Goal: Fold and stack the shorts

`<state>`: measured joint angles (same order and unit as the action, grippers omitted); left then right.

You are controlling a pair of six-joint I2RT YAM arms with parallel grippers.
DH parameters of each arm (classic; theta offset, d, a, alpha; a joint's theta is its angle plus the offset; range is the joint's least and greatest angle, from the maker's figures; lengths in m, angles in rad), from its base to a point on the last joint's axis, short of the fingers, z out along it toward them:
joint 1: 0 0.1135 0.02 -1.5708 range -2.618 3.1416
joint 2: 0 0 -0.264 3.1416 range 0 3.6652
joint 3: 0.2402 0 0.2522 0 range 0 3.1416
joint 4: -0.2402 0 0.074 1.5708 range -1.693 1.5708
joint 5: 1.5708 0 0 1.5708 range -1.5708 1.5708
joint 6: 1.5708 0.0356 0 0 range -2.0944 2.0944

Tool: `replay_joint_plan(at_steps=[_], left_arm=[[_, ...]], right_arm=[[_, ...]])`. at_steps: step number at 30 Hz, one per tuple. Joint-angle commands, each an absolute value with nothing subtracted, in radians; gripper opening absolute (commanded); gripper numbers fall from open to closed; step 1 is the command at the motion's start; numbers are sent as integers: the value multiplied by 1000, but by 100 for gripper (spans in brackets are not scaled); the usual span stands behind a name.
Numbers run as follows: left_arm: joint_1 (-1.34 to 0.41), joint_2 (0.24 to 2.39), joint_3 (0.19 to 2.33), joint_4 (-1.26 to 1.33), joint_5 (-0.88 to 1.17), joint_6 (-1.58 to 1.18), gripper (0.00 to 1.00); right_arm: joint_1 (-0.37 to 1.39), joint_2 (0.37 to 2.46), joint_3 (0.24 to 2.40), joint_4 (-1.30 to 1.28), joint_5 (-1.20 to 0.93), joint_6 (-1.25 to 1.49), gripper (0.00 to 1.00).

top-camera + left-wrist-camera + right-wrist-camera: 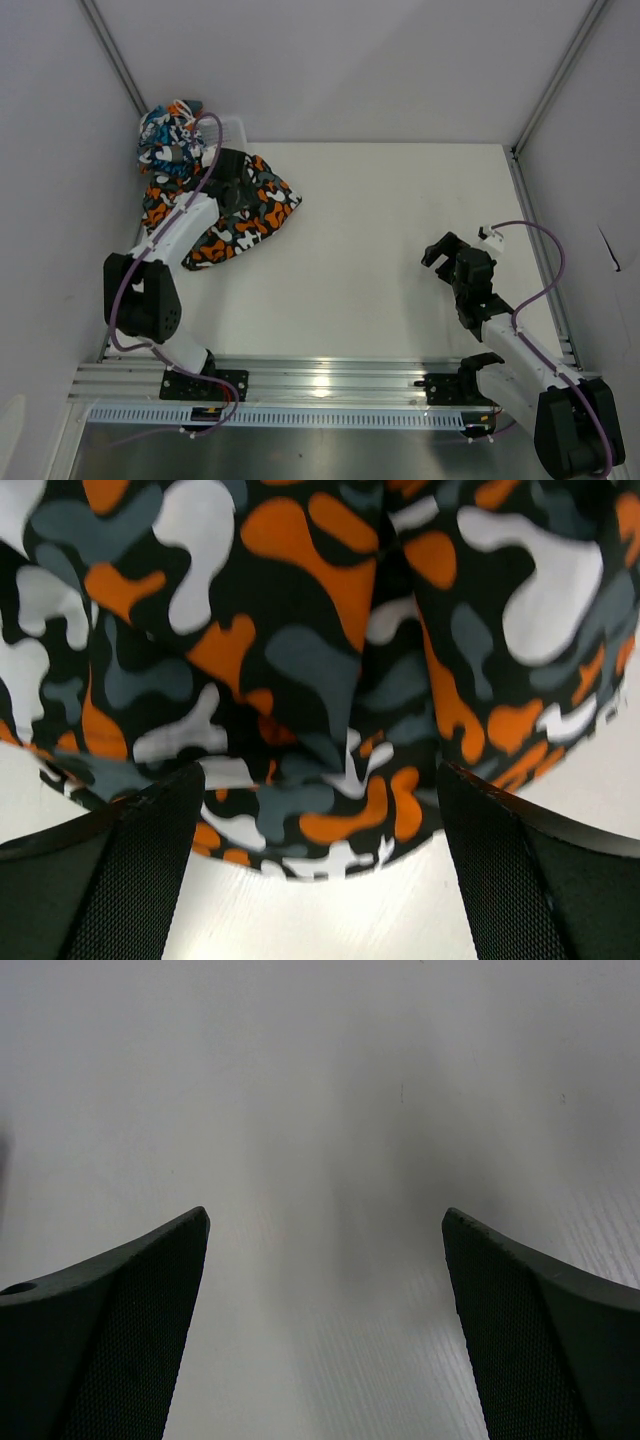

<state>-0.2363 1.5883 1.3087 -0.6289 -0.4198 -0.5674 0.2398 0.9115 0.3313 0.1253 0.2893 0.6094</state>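
The left gripper should next go down onto the pointed tip of the camouflage shorts' fold (328,742) and close there, because that tip sticks out toward the gap between its open fingers.
The camouflage shorts (255,205) in orange, black, grey and white lie crumpled on the white table at the far left. My left gripper (236,190) hovers over them, open, nothing between its fingers. In the left wrist view the camouflage shorts (320,660) fill the upper frame, their edge just ahead of the open left gripper (318,780). The blue-teal cartoon shorts (170,138) sit bunched in the white basket (235,127) at the far-left corner. My right gripper (447,252) rests open over bare table at the right; the right wrist view shows the open right gripper (325,1222) above plain white surface.
A metal frame post (115,55) runs along the left wall and another (560,70) along the right. The aluminium rail (320,385) holding both arm bases spans the near edge. The left arm's purple cable (205,150) loops over the basket.
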Motion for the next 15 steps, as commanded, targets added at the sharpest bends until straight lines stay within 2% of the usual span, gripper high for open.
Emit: replay_joint_plan(at_steps=[1, 4, 6, 7, 8, 10, 11, 15], left_arm=[[-200, 1657, 1396, -611, -495, -555, 99], [-150, 1724, 1410, -601, -471, -564, 96], [-115, 1736, 1384, -560, -439, -568, 78], [-106, 1735, 1373, -540, -405, -568, 67], [-98, 1733, 1349, -513, -394, -566, 45], [-86, 1724, 1341, -505, -384, -569, 8], [-84, 1714, 1336, -514, -400, -583, 0], [-97, 1588, 1292, -492, -443, -598, 0]], right_arm=[[236, 911, 373, 155, 288, 595, 100], [238, 911, 373, 158, 287, 594, 99], [236, 914, 373, 160, 285, 597, 100], [238, 913, 373, 160, 285, 597, 100], [236, 917, 374, 160, 284, 595, 100], [236, 914, 373, 161, 282, 594, 99], [236, 916, 373, 161, 282, 595, 99], [236, 919, 373, 167, 278, 594, 100]])
